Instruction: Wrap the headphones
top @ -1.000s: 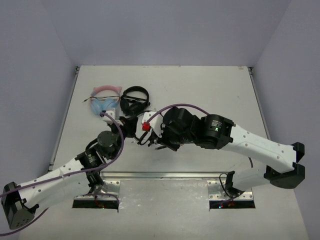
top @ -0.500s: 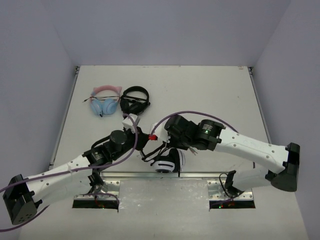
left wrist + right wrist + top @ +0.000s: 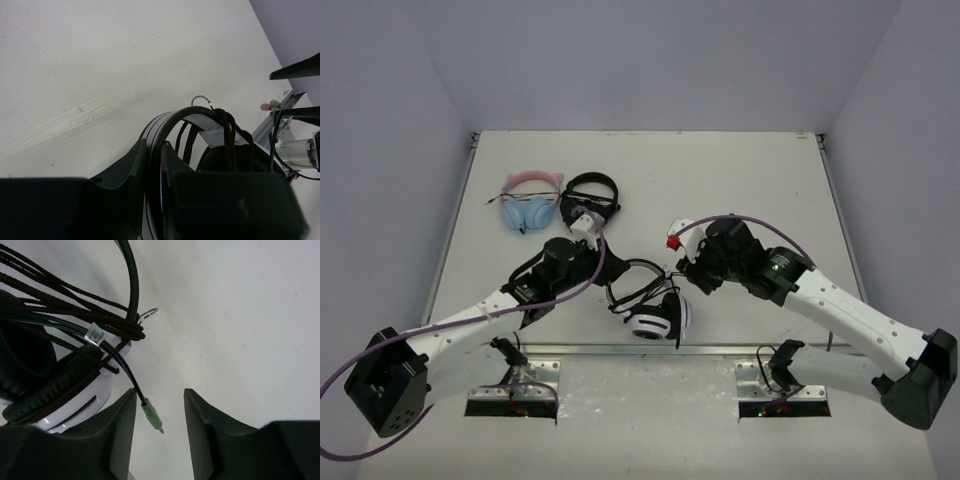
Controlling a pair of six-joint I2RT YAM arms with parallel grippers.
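I need to carry the headband (image 3: pixel 638 268) outward with my left gripper next and let go of it on the bare tabletop beside the all-black pair, because the cable is already wound.
The white headphones (image 3: pixel 656 320) with black pads lie near the table's front edge, their black headband (image 3: pixel 638 268) arching away from it. The thin black cable (image 3: pixel 60 300) is wound in several turns across the headband and cup. My left gripper (image 3: pixel 609 283) is shut on the headband (image 3: pixel 172 119), which runs between its jaws in the left wrist view. My right gripper (image 3: pixel 683 271) is open just right of the headphones. The cable's green plug (image 3: pixel 152 416) hangs loose between its jaws without touching the fingers (image 3: pixel 125 415). The white cup (image 3: pixel 85 400) and black pad (image 3: pixel 22 365) fill that view's left side.
A pink-and-blue cat-ear pair (image 3: pixel 530 202) and an all-black pair (image 3: pixel 591 198) lie at the back left. The table's front edge (image 3: pixel 620 347) with its metal rail runs just below the headphones. White walls stand on three sides.
My right arm has drawn back to the right off the headphones, uncovering them, and its jaws stand open with the plug loose. My left gripper has moved right and further onto the table with the headband.
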